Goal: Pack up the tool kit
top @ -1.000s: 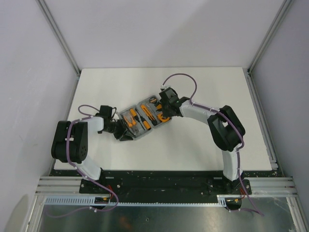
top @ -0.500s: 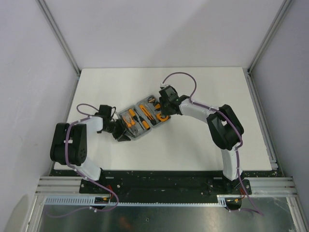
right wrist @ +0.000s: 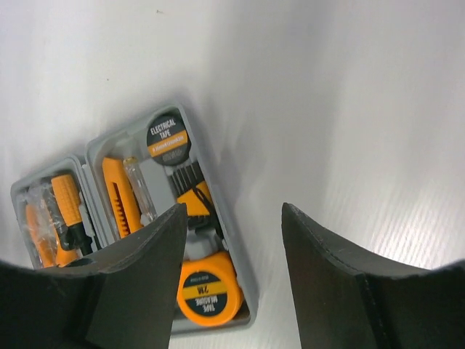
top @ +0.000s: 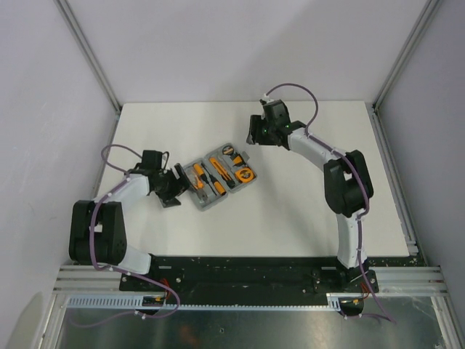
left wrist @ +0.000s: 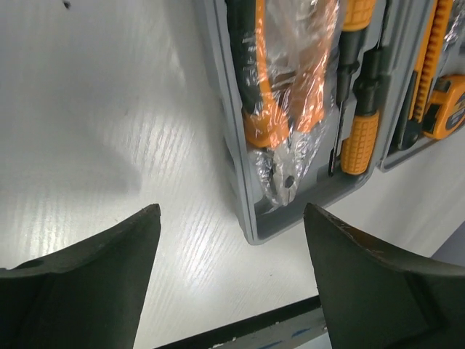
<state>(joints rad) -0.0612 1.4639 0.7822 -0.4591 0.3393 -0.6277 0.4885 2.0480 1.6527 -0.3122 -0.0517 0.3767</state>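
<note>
The bare table leaves the outside of the case's side clear. My right gripper should go down next and come back onto the case's outer side (right wrist: 221, 212) beside the tape measure (right wrist: 209, 291).
The tool kit's grey case (top: 208, 206) lies open and flat on the white table, left of centre, with orange-and-black tools in its slots. My left gripper (top: 175, 189) is open just off the case's near-left end; in the left wrist view the case corner (left wrist: 234, 163) lies between and beyond the spread fingers (left wrist: 109, 276), with plastic-wrapped pliers (left wrist: 287, 109) and a screwdriver (left wrist: 360, 138) inside. My right gripper (top: 254, 135) is open, above the table beyond the case's far-right end. The right wrist view shows the case wall (right wrist: 205, 167), a tape measure (right wrist: 209, 291), electrical tape (right wrist: 168, 134) and a knife (right wrist: 120, 196).
Aluminium frame posts (top: 91, 58) stand at the table's far corners, with white walls around. The black front rail (top: 240, 265) runs along the near edge. White tabletop (top: 290, 211) stretches right of and nearer than the case.
Both grippers opened and drew away from the case: the left one back to the left, the right one up toward the far side. The case has shifted slightly and lies free.
</note>
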